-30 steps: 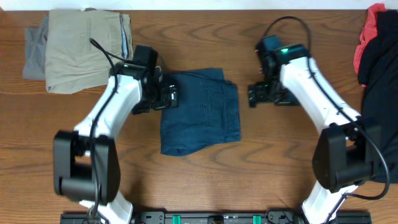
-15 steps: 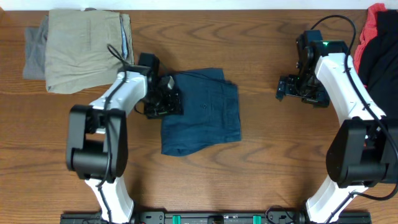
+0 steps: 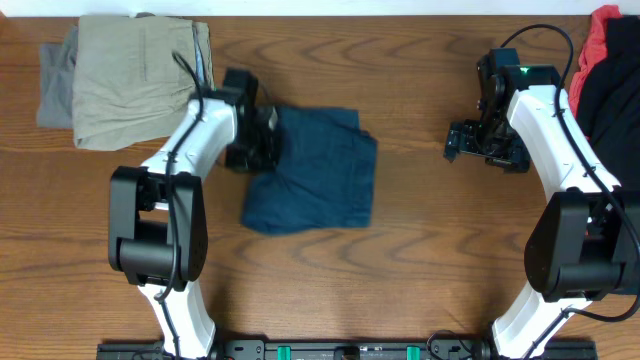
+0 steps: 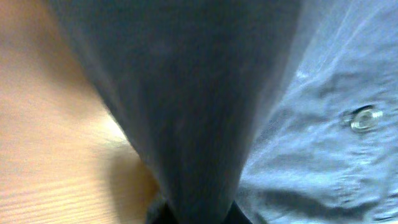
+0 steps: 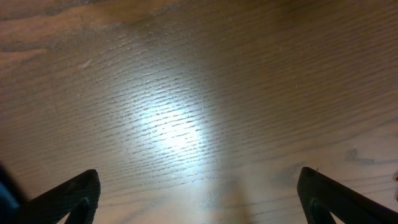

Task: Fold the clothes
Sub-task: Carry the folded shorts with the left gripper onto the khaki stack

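Observation:
My left gripper lifts outward and to the left in the overhead view next. It then releases the navy shorts onto the khaki shorts, since both are already folded.
The clothes in play are navy blue shorts, lying folded at the table's middle. My left gripper is shut on their left edge. In the left wrist view a taut fold of dark cloth runs up from the left gripper, and beside it lies more of the shorts with a metal button. My right gripper stands open over bare wood to the right of the shorts. The right wrist view shows the right gripper with its fingers wide apart and nothing between them.
Folded khaki shorts lie on a grey garment at the back left. A heap of black clothes and red clothes lies at the right edge. The wooden table shows bare in front.
My left gripper has shut on the shorts' left edge and dragged them a little to the left. The right arm swung right, away from the shorts, then stayed still.

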